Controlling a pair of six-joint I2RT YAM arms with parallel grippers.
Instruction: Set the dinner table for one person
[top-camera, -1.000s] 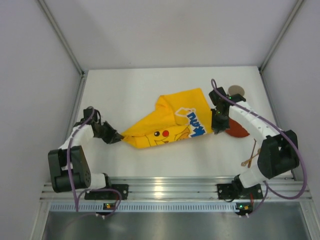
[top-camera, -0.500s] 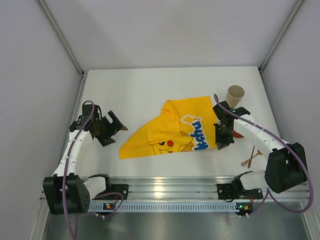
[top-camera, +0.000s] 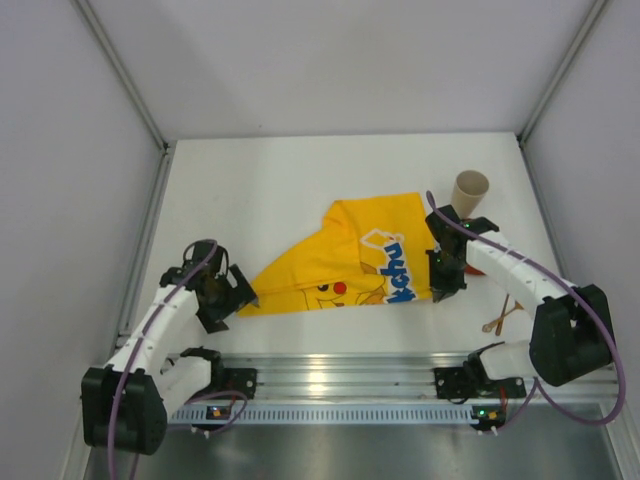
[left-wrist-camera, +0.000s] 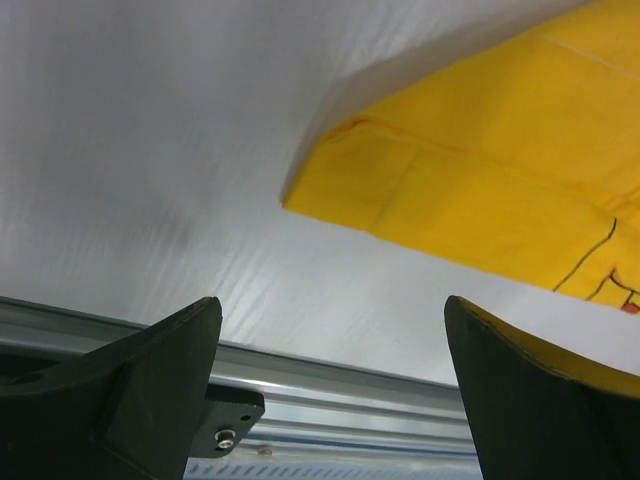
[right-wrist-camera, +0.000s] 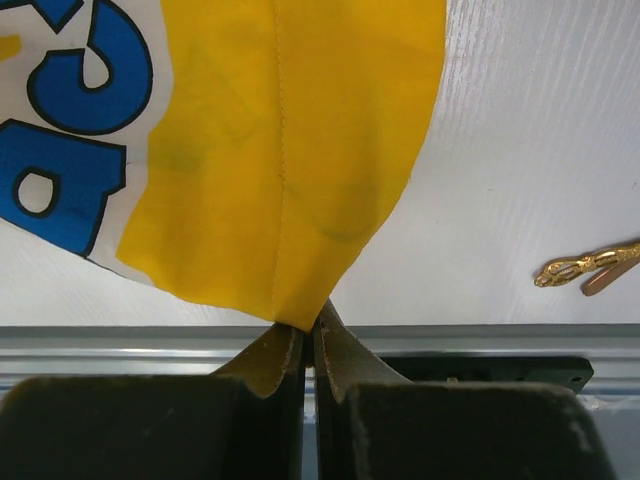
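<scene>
The left gripper will go down and move toward the mat, onto the free near corner of the mat ahead of its open fingers.
The yellow Pikachu-printed cloth mat (top-camera: 340, 265) lies partly folded in the middle of the white dinner table (top-camera: 260, 190). My left gripper (top-camera: 235, 300) stands open just left of the mat's near left corner, holding nothing. In the left wrist view that yellow corner (left-wrist-camera: 480, 170) lies on the table ahead of the wide-apart left gripper (left-wrist-camera: 333, 340). My right gripper (top-camera: 443, 285) is shut on the mat's near right corner. The right wrist view shows the yellow fabric (right-wrist-camera: 300, 150) pinched between the right gripper (right-wrist-camera: 312, 335) jaws.
A tan paper cup (top-camera: 471, 188) stands upright at the back right, behind the right arm. Gold-coloured cutlery (top-camera: 503, 315) (right-wrist-camera: 590, 268) lies on the table to the right of the mat. The silver aluminium rail (top-camera: 330, 375) runs along the near edge.
My left gripper opened, let go of the mat's left corner and moved toward the near edge. The right gripper pulled its corner nearer, and the mat spread flatter.
</scene>
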